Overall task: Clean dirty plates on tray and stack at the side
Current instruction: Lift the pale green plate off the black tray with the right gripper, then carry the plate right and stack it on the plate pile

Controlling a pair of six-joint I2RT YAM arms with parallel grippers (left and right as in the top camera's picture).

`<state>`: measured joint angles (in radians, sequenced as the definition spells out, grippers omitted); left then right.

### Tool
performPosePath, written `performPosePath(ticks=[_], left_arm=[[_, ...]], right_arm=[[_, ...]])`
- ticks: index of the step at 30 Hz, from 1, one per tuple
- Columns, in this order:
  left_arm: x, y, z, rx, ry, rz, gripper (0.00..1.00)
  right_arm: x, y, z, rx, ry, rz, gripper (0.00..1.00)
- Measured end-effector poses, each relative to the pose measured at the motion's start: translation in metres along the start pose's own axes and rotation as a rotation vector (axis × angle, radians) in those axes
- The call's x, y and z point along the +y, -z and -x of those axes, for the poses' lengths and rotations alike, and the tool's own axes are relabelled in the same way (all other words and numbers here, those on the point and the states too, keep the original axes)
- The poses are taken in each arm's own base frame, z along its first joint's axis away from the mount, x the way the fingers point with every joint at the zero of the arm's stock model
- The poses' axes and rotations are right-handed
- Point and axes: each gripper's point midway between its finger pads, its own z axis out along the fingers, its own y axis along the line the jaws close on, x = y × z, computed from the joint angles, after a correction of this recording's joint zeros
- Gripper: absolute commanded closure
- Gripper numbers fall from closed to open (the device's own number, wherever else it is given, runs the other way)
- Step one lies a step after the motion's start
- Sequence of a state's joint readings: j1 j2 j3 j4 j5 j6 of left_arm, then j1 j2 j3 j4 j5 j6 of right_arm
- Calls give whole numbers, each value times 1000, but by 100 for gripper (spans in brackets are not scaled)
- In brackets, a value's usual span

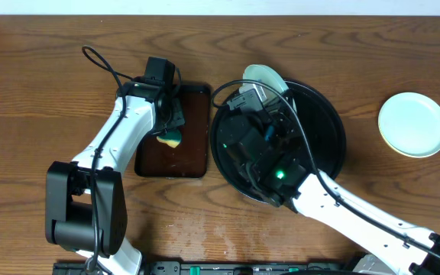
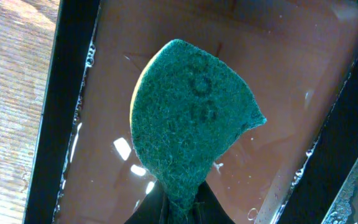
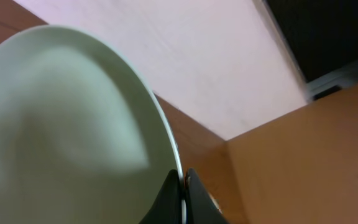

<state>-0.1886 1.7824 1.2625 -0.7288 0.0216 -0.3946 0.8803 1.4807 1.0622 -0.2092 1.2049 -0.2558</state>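
The right gripper swings to the right in the overhead view next and lowers its plate flat onto the other pale plate (image 1: 413, 124), since that adds it to the stack already there.
My right gripper (image 3: 184, 186) is shut on the rim of a pale mint-white plate (image 3: 67, 137), holding it tilted up on edge. From overhead this plate (image 1: 267, 76) stands over the far rim of the round black tray (image 1: 334, 126), and the right arm hides most of the tray's inside. Another pale plate (image 1: 413, 124) lies flat on the bare wood at the right. My left gripper (image 2: 182, 210) is shut on a green scouring sponge (image 2: 191, 124), which hangs over the wet brown rectangular tray (image 2: 291, 74). Overhead, the sponge (image 1: 173, 140) shows a yellow side under the left gripper (image 1: 170, 128).
The brown rectangular tray (image 1: 193, 156) sits just left of the black tray and holds a film of water. The left arm's base stands at the front left. A pale wall runs along the table's far edge.
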Motion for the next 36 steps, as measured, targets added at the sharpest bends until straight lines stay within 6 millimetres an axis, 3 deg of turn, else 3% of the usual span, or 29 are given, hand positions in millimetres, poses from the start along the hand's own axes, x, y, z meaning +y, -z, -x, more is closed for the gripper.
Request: performPosePath(ticks=[3, 8, 14, 21, 25, 33, 36], left_arm=[[0, 0, 0, 0, 0, 0, 92], [0, 0, 0, 0, 0, 1, 92], [0, 0, 0, -1, 0, 2, 92], [0, 0, 0, -1, 0, 2, 92], [0, 0, 0, -1, 0, 2, 92], [0, 0, 0, -1, 0, 2, 92], [0, 0, 0, -1, 0, 2, 92]], right_arm=[[6, -14, -14, 47, -56, 64, 99], [19, -52, -55, 210, -238, 250, 99], [14, -92, -96, 380, -509, 403, 99], [-26, -133, -146, 514, -811, 460, 99], [-61, -150, -185, 578, -939, 400, 99], [-129, -162, -265, 679, -1110, 207, 99], [-147, -162, -285, 697, -1147, 150, 99]])
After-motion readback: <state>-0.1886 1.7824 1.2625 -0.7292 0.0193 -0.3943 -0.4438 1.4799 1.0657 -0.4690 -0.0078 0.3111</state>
